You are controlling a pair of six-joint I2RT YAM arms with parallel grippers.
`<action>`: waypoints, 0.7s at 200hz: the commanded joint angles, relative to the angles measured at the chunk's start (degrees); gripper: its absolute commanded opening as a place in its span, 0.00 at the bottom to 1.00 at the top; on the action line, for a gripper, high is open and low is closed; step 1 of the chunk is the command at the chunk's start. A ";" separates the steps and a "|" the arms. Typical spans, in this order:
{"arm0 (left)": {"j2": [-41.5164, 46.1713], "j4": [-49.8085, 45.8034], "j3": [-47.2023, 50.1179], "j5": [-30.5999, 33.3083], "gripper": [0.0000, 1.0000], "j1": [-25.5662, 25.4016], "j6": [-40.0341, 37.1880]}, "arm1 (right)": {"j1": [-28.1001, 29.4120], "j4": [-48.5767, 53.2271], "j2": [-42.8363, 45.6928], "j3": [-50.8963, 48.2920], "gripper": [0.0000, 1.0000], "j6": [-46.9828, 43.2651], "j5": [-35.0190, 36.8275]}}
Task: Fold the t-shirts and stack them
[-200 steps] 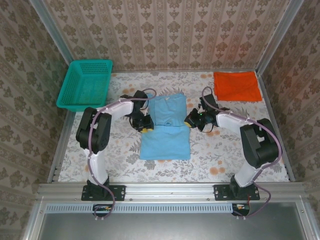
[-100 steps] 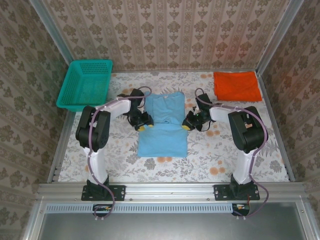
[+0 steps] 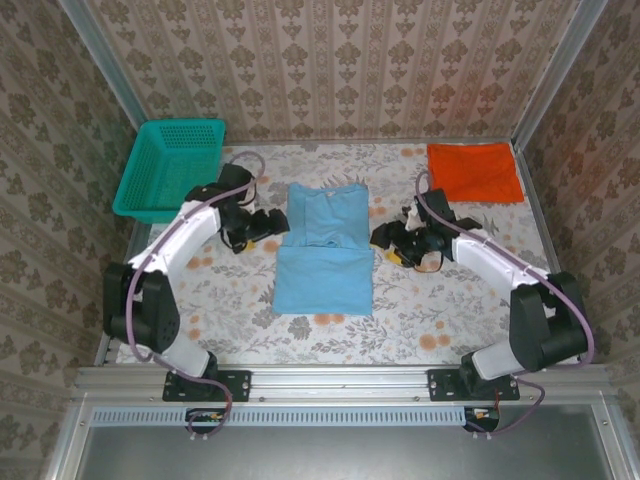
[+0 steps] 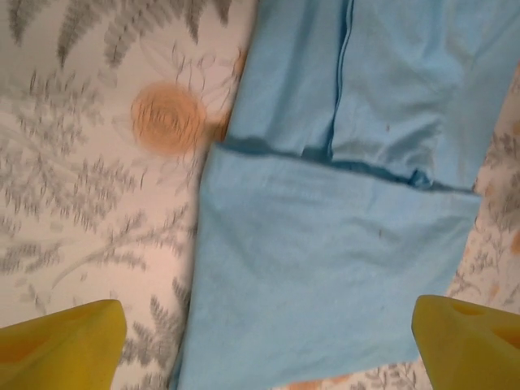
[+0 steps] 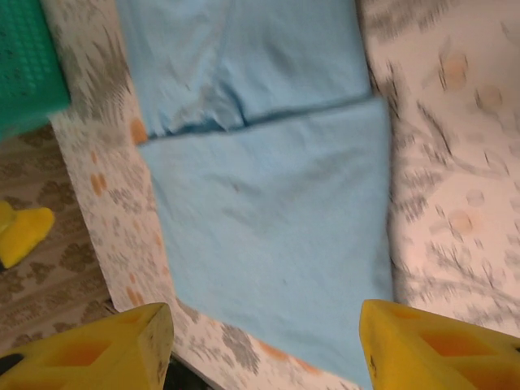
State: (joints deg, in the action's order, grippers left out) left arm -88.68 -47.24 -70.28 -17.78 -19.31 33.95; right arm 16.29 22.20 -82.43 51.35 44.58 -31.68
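Note:
My left gripper is to move back and down next, onto the blue shirt's near corner (image 3: 277,309) (image 4: 180,380) on the gripper's own side, since that corner lies flat with bare cloth beside it.
The light blue t-shirt (image 3: 323,250) lies flat mid-table, its near part folded over in a crease across the middle (image 4: 341,244) (image 5: 260,195). The orange-red t-shirt (image 3: 475,172) rests folded at the back right corner. Just left of the blue shirt's upper edge, my left gripper (image 3: 268,225) (image 4: 268,345) is open, its yellow fingertips (image 4: 65,341) spread wide above the cloth. My right gripper (image 3: 385,240) (image 5: 268,349) hovers open just right of the shirt, holding nothing.
A teal mesh basket (image 3: 170,168) (image 5: 28,65) stands at the back left. The floral tablecloth (image 3: 220,300) covers the table, which patterned walls close in on three sides. Bare cloth lies in front of the blue shirt.
Both grippers have opened and let go of the blue shirt's edges. The left arm swung outward to the left and the right arm drew back to the right; the fold stays in place.

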 commanded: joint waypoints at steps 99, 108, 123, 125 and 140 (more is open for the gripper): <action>4.63 6.07 27.69 -13.24 0.53 -0.72 6.19 | 13.29 9.53 -4.35 -6.99 0.43 -1.63 4.33; 4.03 6.49 28.07 -13.15 0.52 -0.70 6.64 | 13.46 10.63 -4.80 -7.02 0.43 -2.02 4.99; 3.77 7.86 28.91 -12.96 0.49 -0.67 7.93 | 13.41 11.36 -5.06 -7.26 0.43 -2.41 5.43; 3.71 8.17 29.09 -12.98 0.49 -0.71 8.09 | 13.41 11.31 -5.09 -7.31 0.42 -2.39 5.37; 3.33 10.41 29.86 -13.96 0.45 -0.66 9.22 | 13.43 10.95 -5.28 -7.67 0.41 -2.63 4.80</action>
State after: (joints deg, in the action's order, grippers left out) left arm -84.53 -40.53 -41.98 -29.63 -19.88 39.92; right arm 29.32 30.65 -86.76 44.53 42.98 -28.25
